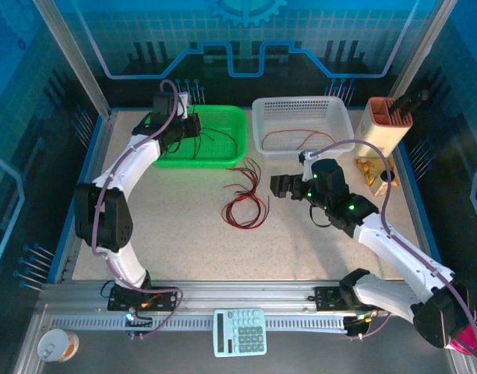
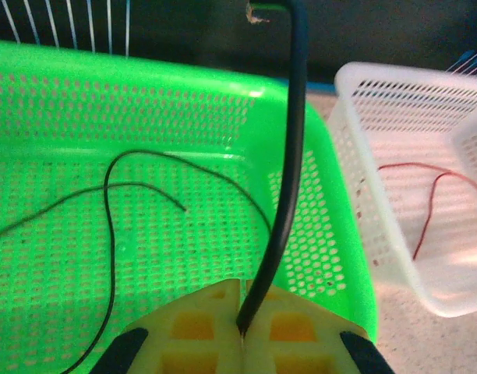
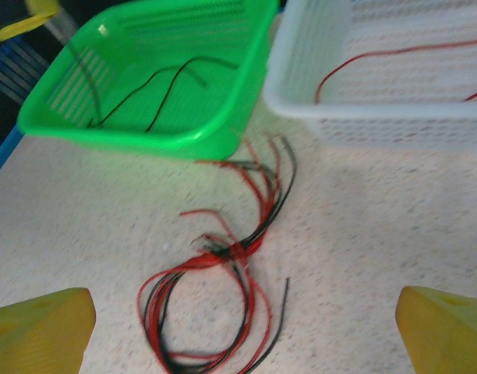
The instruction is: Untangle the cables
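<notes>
I will lower the black cable with my left gripper toward the green basket's middle, below and toward the white basket (image 1: pixel 258 125), to release it among other black ones.
A tangle of red and black cables (image 1: pixel 245 204) (image 3: pixel 223 265) lies looped on the speckled table between the two arms. My left gripper (image 1: pixel 188 125) (image 2: pixel 242 327) hovers over the green basket (image 1: pixel 238 144) (image 2: pixel 332 156) and is shut on a black cable (image 2: pixel 289 156) that rises from between its pads. Two thin black cables (image 2: pixel 110 226) (image 3: pixel 157 86) lie inside that basket. Red cables (image 1: pixel 301 139) (image 2: pixel 429 210) (image 3: pixel 379 56) lie in the white basket (image 1: pixel 258 125) (image 3: pixel 379 117). My right gripper (image 1: pixel 281 185) (image 3: pixel 246 319) stands open just right of the tangle, nothing between its fingers.
A beige holder (image 1: pixel 383 125) and a yellow packet (image 1: pixel 376 171) sit at the table's right. A calculator (image 1: pixel 240 331) and a paper cup (image 1: pixel 58 345) rest by the near rail. Blue walls enclose the table.
</notes>
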{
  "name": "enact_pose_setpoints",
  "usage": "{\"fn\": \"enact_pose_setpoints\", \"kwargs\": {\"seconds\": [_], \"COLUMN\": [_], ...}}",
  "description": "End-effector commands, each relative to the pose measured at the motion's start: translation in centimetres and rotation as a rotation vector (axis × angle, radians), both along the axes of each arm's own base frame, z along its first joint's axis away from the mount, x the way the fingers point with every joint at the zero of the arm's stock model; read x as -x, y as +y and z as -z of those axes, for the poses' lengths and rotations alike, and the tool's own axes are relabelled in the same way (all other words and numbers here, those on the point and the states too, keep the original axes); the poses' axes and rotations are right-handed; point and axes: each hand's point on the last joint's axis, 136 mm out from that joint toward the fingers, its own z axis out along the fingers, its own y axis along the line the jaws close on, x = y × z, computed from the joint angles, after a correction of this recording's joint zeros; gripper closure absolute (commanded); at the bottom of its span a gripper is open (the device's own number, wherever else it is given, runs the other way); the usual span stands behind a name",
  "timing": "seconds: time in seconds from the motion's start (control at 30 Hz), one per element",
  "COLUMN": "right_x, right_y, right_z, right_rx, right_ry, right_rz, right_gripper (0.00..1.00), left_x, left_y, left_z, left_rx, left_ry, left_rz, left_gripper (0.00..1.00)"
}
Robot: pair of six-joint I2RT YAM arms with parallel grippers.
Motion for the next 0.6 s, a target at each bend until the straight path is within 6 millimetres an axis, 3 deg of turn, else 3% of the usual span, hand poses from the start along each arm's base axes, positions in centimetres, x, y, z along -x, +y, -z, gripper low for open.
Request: {"fn": "enact_pose_setpoints", "kwargs": {"seconds": [0.0,0.17,0.47,0.53,0.57], "right_x": [0.9,1.7,2.4,2.6,2.6], "right_y": [2.7,4.2,4.0,3.8,3.8], "right_z": [-1.1,-1.3,-2.3,-2.2,-2.1], "right_rx": [-0.066,-0.11,-0.081,-0.072,-0.066], "right_ry": [0.022,0.031,0.009,0.01,0.011], "right_rz": [-0.135,-0.186,-0.163,-0.162,-0.162], "right_gripper": [0.0,0.0,0.0,0.0,0.0], "left_x": [0.0,-0.7,-1.2,-1.2,-1.2], "left_y": [1.3,1.8,-1.4,-1.4,-1.3], "left_z": [1.8,5.2,11.7,12.3,12.4], "left_rx": [-0.091,-0.142,-0.244,-0.263,-0.27], "left_ry": [0.1,0.22,0.42,0.441,0.445], "left_rz": [-0.02,-0.065,-0.017,-0.024,-0.026], "left_gripper": [1.0,1.0,0.95,0.91,0.84]}}
